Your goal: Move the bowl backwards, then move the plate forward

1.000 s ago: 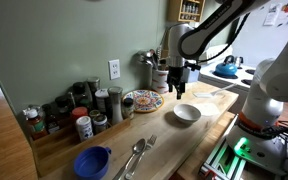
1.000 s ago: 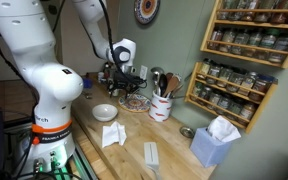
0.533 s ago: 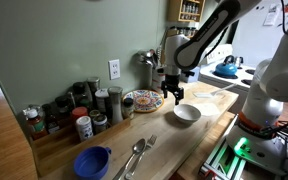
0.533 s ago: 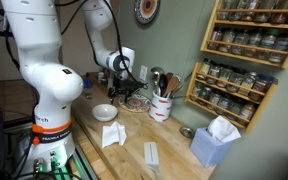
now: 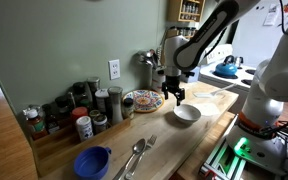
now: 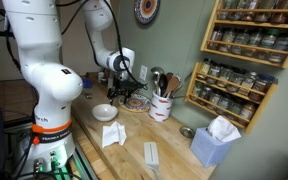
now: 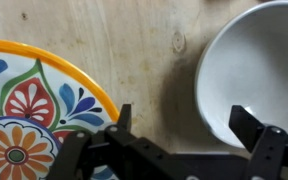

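I will lower my gripper onto the bowl's rim on the plate's side (image 5: 176,109) (image 7: 198,100), with one finger inside the bowl, and close, because that rim shows between my open fingers.
The small white bowl (image 5: 187,114) sits on the wooden counter near its front edge; it also shows in an exterior view (image 6: 105,112) and in the wrist view (image 7: 256,70) at the right. The patterned plate (image 5: 142,100) lies behind it by the wall, and shows in the wrist view (image 7: 29,110) at the left with an orange rim. My gripper (image 5: 174,96) hangs low between plate and bowl. In the wrist view the gripper (image 7: 184,125) is open, one finger beside the plate's rim, the other over the bowl's near rim, and it holds nothing.
A blue bowl (image 5: 92,161), a metal spoon and a fork (image 5: 136,155) lie on the counter. Spice jars (image 5: 79,110) line the wall. A utensil holder (image 6: 162,104), a crumpled napkin (image 6: 112,134), a tissue box (image 6: 215,140) and a spice shelf (image 6: 244,50) are nearby.
The gripper has come down from higher up to just over the counter between plate and bowl. In the last half second it has moved down a little.
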Robot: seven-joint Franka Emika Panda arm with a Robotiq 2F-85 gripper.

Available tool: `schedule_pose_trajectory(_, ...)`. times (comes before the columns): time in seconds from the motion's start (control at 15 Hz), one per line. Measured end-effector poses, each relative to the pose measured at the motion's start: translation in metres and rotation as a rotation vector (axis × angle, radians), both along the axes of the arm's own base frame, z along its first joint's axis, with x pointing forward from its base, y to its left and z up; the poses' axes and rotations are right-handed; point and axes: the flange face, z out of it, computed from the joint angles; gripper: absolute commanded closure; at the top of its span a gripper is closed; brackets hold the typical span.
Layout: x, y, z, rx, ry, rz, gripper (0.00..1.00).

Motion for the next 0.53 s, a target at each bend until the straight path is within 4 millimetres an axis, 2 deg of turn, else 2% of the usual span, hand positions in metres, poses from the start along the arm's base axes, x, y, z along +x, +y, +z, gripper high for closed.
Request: schedule_pose_trajectory(0.53, -0.001, -0.004, -0.013, 0.007, 0.033, 0.139, 0.0)
